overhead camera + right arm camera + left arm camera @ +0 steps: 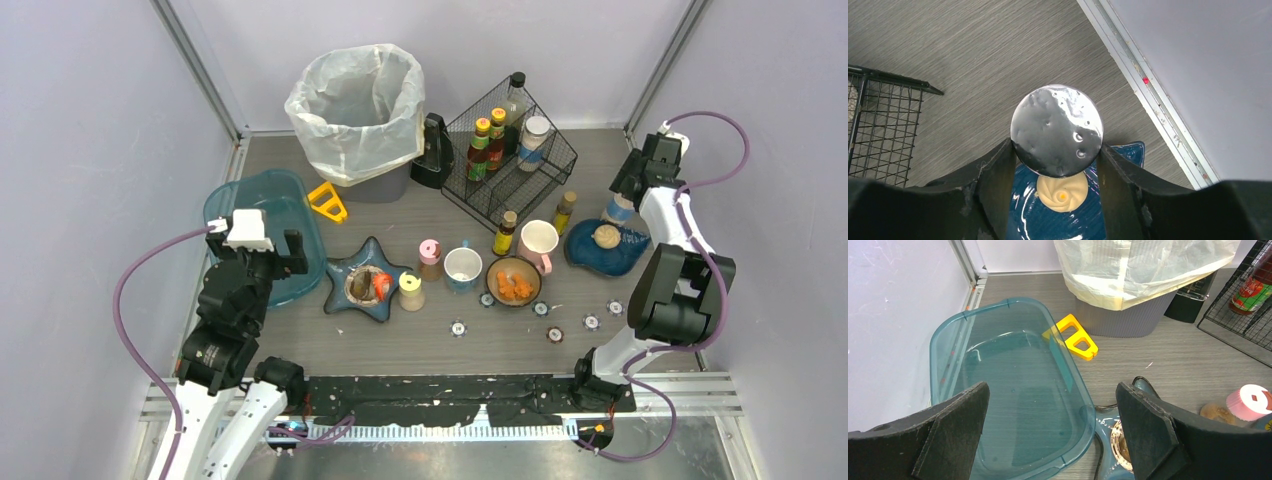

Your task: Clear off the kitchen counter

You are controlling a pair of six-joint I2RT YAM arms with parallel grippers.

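I will raise my right gripper, move it left in the top view, then down into the rack's free space, as a similar jar already stands there.
The kitchen counter (pixel 400 350) of dark grey planks holds many items. My right gripper (pixel 1055 146) is at the back right, and its fingers press both sides of a silver-lidded jar (pixel 1057 131) with a blue label (pixel 619 208). The jar stands at the back rim of a dark blue plate (pixel 1068 222), which also holds a cream dumpling (pixel 1063 194). My left gripper (pixel 1053 415) hangs open and empty over the near right rim of a teal tub (pixel 1013 390); the tub's rim (pixel 262 190) lies at the counter's left.
A bagged bin (pixel 358 110), a black wire rack (pixel 510 150) of bottles and a yellow piece (pixel 327 203) sit at the back. Mid-counter are a star dish (pixel 352 268), two small jars (pixel 430 255), two mugs (pixel 462 268), a bowl of orange food (pixel 513 282), small bottles (pixel 505 232) and scattered caps (pixel 457 327).
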